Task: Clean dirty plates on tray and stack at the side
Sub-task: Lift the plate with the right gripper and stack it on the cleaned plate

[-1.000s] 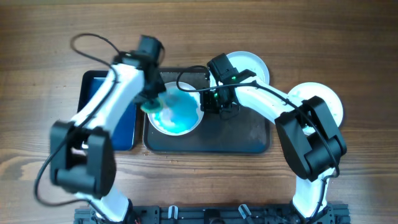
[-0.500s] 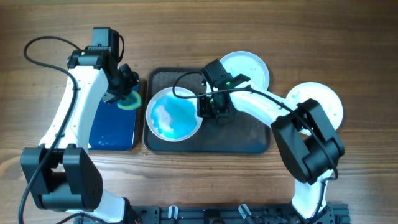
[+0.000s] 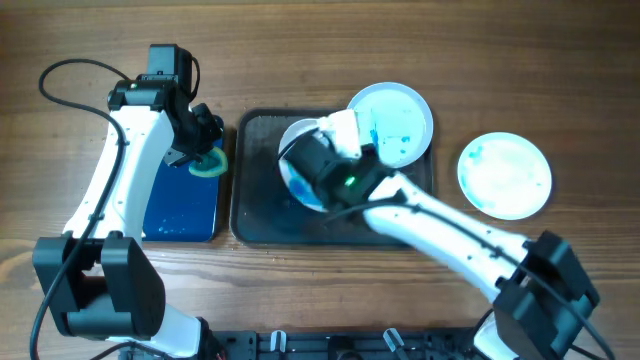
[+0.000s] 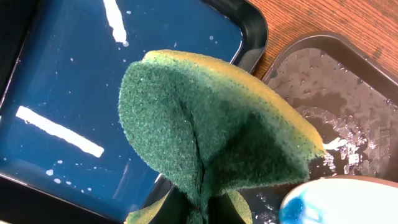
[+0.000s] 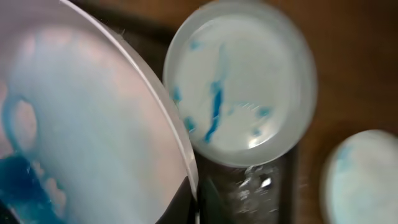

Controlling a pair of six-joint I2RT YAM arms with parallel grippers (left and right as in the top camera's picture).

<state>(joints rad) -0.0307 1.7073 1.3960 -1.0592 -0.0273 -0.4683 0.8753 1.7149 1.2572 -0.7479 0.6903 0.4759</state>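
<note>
My right gripper swings across next, lowers my plate onto the third plate (image 3: 505, 176) (image 5: 364, 177) and releases, as that's below and to its right in the overhead view.
My right gripper (image 3: 312, 172) is shut on the rim of a blue-smeared white plate (image 3: 296, 172) and holds it tilted up above the dark grey tray (image 3: 262, 215). In the right wrist view the held plate (image 5: 81, 137) fills the left side, with my jaws (image 5: 196, 205) pinching its edge. A second stained plate (image 3: 392, 122) (image 5: 239, 106) lies at the tray's far right corner. A third plate (image 3: 504, 175) (image 5: 360, 180) lies on the table to the right. My left gripper (image 3: 203, 160) (image 4: 202, 211) is shut on a green and yellow sponge (image 4: 211, 130).
A narrow black-rimmed tray with a blue bottom (image 3: 180, 205) (image 4: 74, 81) lies left of the grey tray, under the sponge. The grey tray's floor (image 4: 336, 93) is wet. Wood table lies all round.
My left arm carried the sponge from the plate to over the blue tray, then held still. My right arm swung over and lifted the plate, tilting it off the tray.
</note>
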